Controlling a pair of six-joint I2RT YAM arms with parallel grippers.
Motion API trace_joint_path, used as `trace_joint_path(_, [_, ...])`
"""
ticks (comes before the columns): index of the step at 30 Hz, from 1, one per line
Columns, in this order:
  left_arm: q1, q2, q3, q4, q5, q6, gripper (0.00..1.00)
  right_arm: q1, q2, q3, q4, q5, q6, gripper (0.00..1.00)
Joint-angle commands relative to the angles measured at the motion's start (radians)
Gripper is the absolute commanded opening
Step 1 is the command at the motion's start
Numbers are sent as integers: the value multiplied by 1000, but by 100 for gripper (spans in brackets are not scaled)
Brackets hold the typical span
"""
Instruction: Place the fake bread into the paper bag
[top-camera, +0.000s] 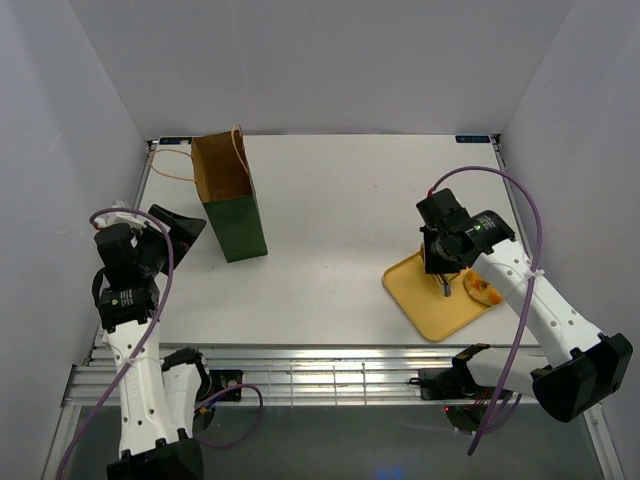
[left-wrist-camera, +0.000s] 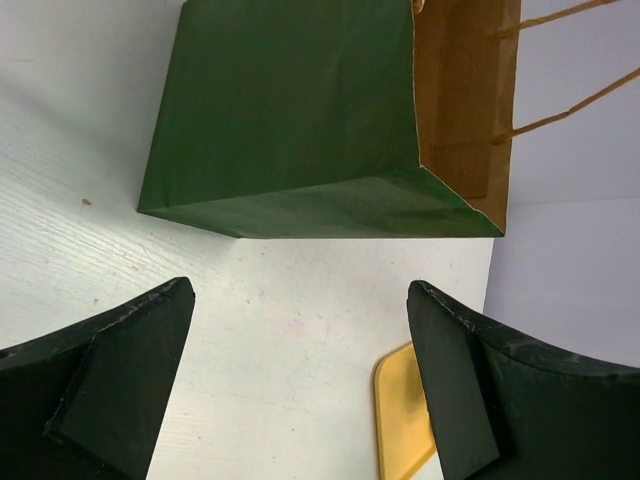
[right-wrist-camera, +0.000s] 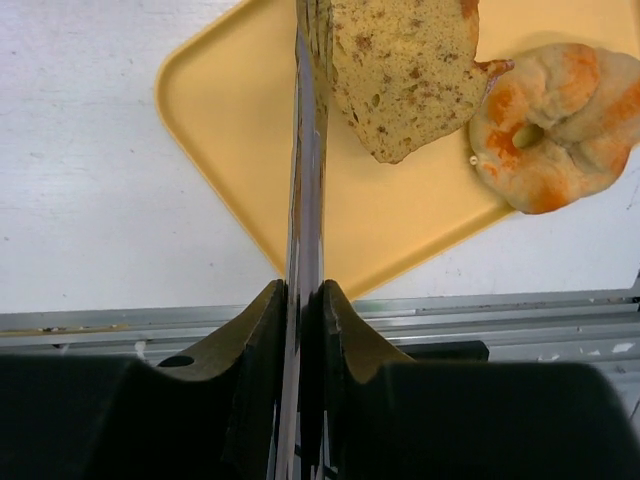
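I should lift my right gripper and swing its tongs outward and left in the top view, over the bag's opening (top-camera: 221, 166), to release the fake bread slice.
The paper bag (top-camera: 228, 200), dark green outside and brown inside, stands upright at the back left; it also fills the top of the left wrist view (left-wrist-camera: 300, 110). My left gripper (top-camera: 172, 224) is open and empty just left of the bag. My right gripper (top-camera: 441, 262) is shut on metal tongs (right-wrist-camera: 305, 150) over the yellow tray (top-camera: 432, 295). In the right wrist view a speckled bread slice (right-wrist-camera: 405, 70) is held in the tongs' tip, and a round golden bun (right-wrist-camera: 550, 125) lies half on the tray's edge. The bun shows from above too (top-camera: 482, 290).
The yellow tray's corner shows in the left wrist view (left-wrist-camera: 395, 420). A slatted metal rail (top-camera: 330, 375) runs along the table's near edge. White walls close in the table on three sides.
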Motion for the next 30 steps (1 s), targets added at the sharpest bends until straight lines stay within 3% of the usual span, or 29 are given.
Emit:
trace_joint_path(1, [-2,-9,50,-58,-72,21,98,6,2,13,99,-60,-40,8])
trace_joint_path(10, [-2,46,153,-92,-149,64,98,6,-5,17,164,-75,-77,8])
trace_joint_path(16, [-4,66,170,-84,-121,46,98,6,-35,106,135,-113,-117,8])
trace_joint_path(25, [-4,44,184,-107,-117,46,98,20,-7,238,129,-334,-154,8])
trace_joint_path(30, [-2,33,190,-118,-98,33,98,101,2,319,146,-451,-180,8])
